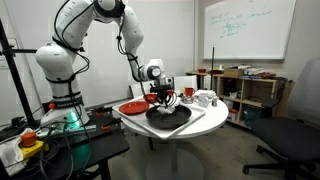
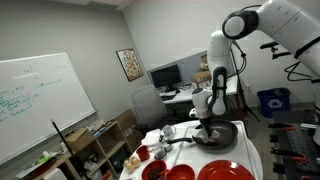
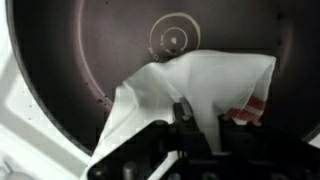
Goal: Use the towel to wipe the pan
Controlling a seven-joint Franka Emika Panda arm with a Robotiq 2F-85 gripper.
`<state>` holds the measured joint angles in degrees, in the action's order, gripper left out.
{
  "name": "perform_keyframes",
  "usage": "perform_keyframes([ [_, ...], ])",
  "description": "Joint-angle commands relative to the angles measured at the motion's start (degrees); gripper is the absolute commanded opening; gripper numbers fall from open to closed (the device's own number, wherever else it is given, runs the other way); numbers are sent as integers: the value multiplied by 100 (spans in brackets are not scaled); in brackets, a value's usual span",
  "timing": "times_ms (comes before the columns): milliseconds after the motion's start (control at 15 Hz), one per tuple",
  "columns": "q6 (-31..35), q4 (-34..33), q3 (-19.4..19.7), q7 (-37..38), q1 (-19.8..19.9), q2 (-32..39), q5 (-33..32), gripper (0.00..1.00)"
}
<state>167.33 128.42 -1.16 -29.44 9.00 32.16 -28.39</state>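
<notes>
My gripper should next lift the towel over the pan's rim, move it mainly to my left, lower it and let it go, because the bare part of the tray between pan (image 1: 170,116) and red dishes is to the left of my gripper.
The large round black pan (image 1: 170,116) sits on the white round table (image 1: 215,118); it also shows in an exterior view (image 2: 222,136) and fills the wrist view (image 3: 110,50). A white towel (image 3: 205,85) with red stripes at one corner lies inside the pan. My gripper (image 3: 200,118) is down in the pan and shut on the towel, which spreads out ahead of the fingers. In both exterior views the gripper (image 1: 166,100) (image 2: 206,124) reaches straight down into the pan.
A red plate (image 1: 131,107) lies beside the pan, and red dishes (image 2: 152,172) sit at the table's near side. White cups (image 1: 204,98) stand on the table. A shelf (image 1: 250,90), whiteboard (image 2: 35,100) and office chair (image 1: 295,140) surround the table.
</notes>
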Motion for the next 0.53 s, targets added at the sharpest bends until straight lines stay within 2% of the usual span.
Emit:
perform_keyframes([
  [0,358,553,-278,-163,151,-593,288,4],
  [200,447,728,-493,-89,135,-879,508,4],
  [467,166,666,-875,35,60,-1189,1052,4],
])
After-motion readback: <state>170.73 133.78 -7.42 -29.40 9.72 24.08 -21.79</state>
